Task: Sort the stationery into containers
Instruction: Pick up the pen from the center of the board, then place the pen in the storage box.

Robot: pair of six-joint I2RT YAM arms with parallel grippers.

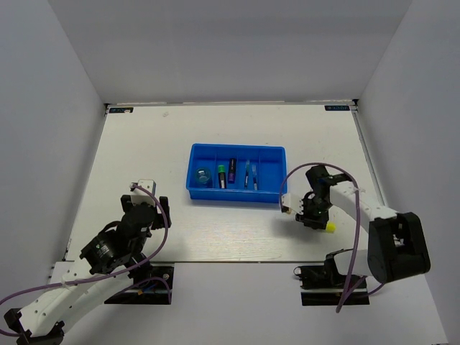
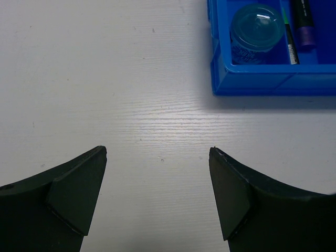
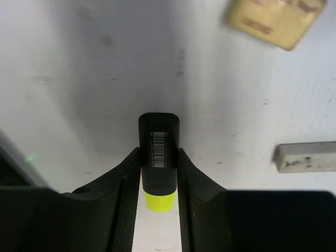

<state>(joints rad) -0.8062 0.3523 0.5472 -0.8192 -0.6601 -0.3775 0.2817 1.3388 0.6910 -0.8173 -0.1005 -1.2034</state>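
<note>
The tray's marker slot (image 1: 226,172) holds similar pens, so my right gripper needs to rise, cross outward and left in the top view over it and release there.
The bright blue tray (image 1: 271,155) stands at the table's middle. In it lie a bluish round piece (image 1: 203,175), a thin green pen (image 1: 221,176), a purple-black marker (image 1: 232,171) and dark blue pens (image 1: 246,175). My right gripper (image 1: 310,213) is to the right of and nearer than the tray, shut on the yellow-black highlighter (image 1: 330,227). In the right wrist view the highlighter (image 3: 157,131) sits between the gripper's (image 3: 158,153) jaws above the table. A beige eraser (image 3: 274,16) and a white eraser (image 3: 304,156) lie close by. My left gripper (image 1: 149,203) is open and empty, left of the tray.
The left wrist view shows the tray's near left corner (image 2: 262,84) with the round piece (image 2: 256,32), green pen (image 2: 287,31) and marker (image 2: 303,23), and bare table under the left gripper (image 2: 157,152). White walls enclose the table.
</note>
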